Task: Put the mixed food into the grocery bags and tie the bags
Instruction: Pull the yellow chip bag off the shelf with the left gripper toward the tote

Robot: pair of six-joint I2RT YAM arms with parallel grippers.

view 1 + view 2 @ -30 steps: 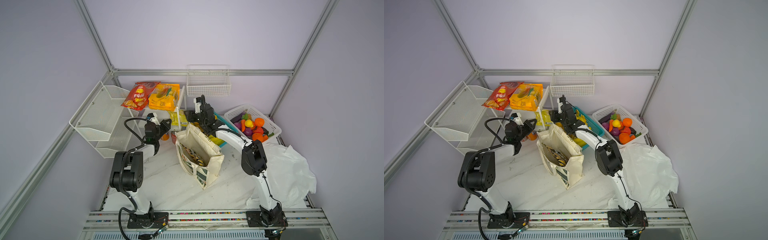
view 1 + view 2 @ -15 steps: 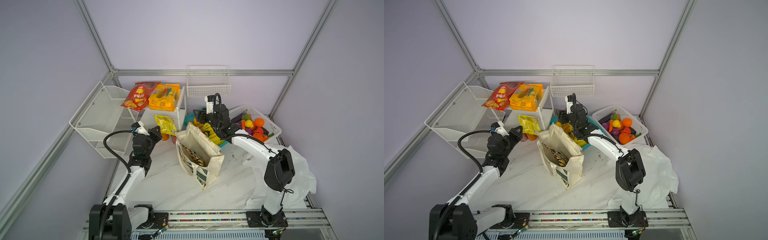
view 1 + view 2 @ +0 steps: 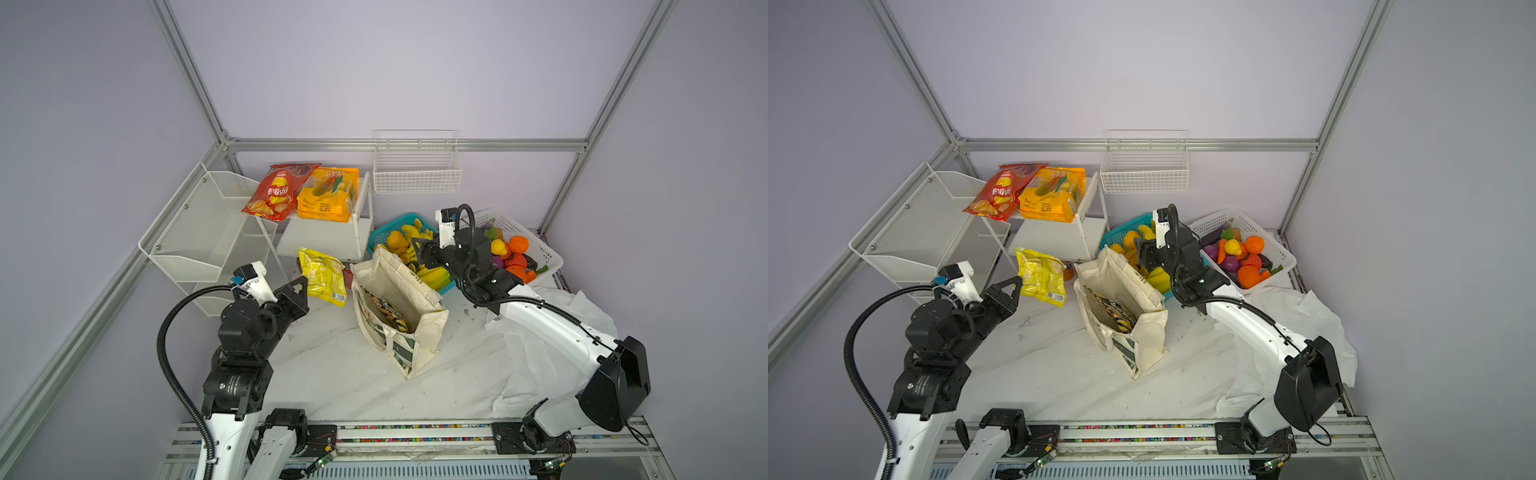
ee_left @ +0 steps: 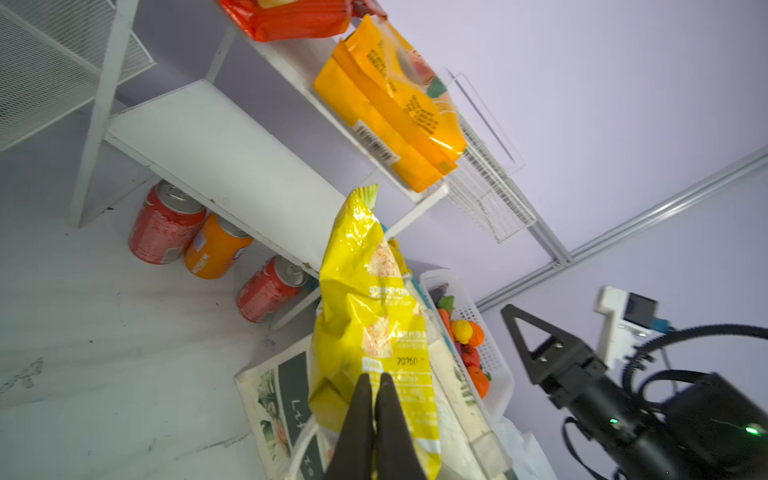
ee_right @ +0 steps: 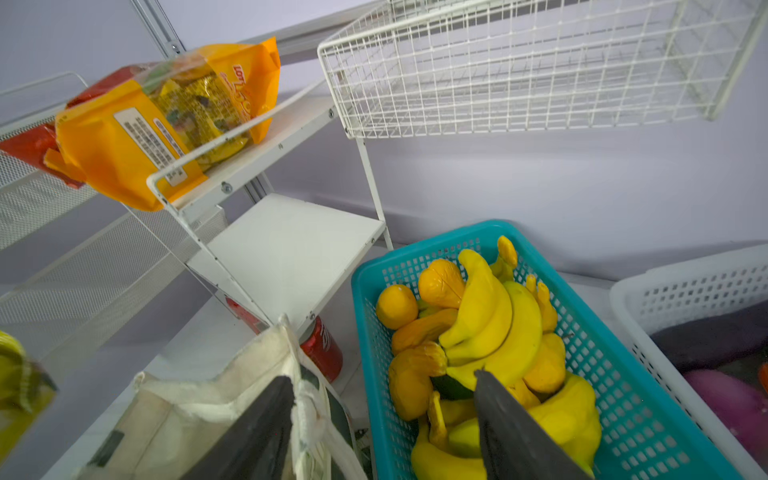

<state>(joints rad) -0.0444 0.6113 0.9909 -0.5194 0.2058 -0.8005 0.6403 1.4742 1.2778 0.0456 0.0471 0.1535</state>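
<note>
My left gripper moves over the tote's opening (image 3: 398, 302) next and then down to release the small yellow snack packet, since space remains beside the black chip bag.
My left gripper (image 4: 374, 380) is shut on the lower edge of the small yellow snack packet (image 4: 370, 316), which hangs in the air just left of the cream canvas tote (image 3: 399, 307). In both top views the packet (image 3: 1040, 276) sits between the shelf and the tote (image 3: 1121, 307). The tote stands open with the black chip bag (image 3: 384, 309) inside. My right gripper (image 5: 382, 378) is open. One finger is by the tote's rim and the other is over the bananas (image 5: 490, 324). The white plastic bag (image 3: 552, 332) lies crumpled under the right arm.
The bananas lie in a teal basket (image 5: 623, 374), with a white basket of toy produce (image 3: 511, 253) beside it. The red chip bag (image 3: 278, 191) and the orange packet (image 3: 328, 195) sit on the shelf, with cans (image 4: 166, 224) underneath. A wire basket (image 3: 415, 170) hangs on the back wall.
My left gripper has drawn back from the shelf toward the front with the yellow packet in it. My right gripper has moved right, over the teal basket, and has opened wider.
</note>
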